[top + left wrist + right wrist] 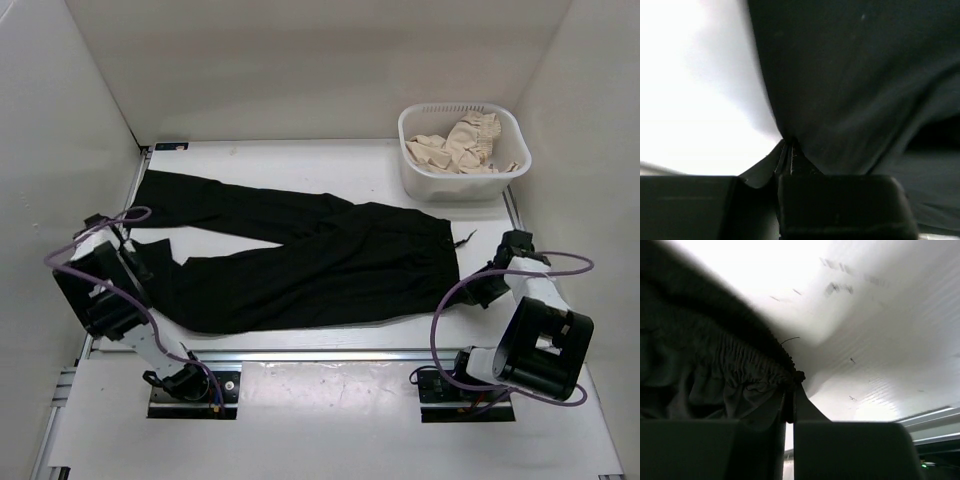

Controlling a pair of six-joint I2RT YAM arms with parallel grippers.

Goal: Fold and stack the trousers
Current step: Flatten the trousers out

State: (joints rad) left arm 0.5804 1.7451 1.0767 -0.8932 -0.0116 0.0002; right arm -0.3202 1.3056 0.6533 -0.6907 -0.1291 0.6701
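The near leg of the trousers is bowed. My right gripper should next stretch the trousers' waistband up, toward the right in the top view, then bring it down onto bare tabletop and let go.
The black trousers (300, 260) lie spread across the white table, waistband at the right, both legs reaching left. My left gripper (158, 268) is shut on the hem of the near leg; in the left wrist view its gripper (788, 145) pinches the black fabric (855, 85). My right gripper (470, 290) is shut on the near corner of the gathered waistband; in the right wrist view that gripper (792, 385) pinches the elastic edge (740, 365). The far leg stretches to the back left.
A white basket (500, 180) holding beige frilled garments (462, 145) stands at the back right, just beyond the waistband. White walls close in on three sides. A metal rail (300, 355) runs along the near table edge by the arm bases.
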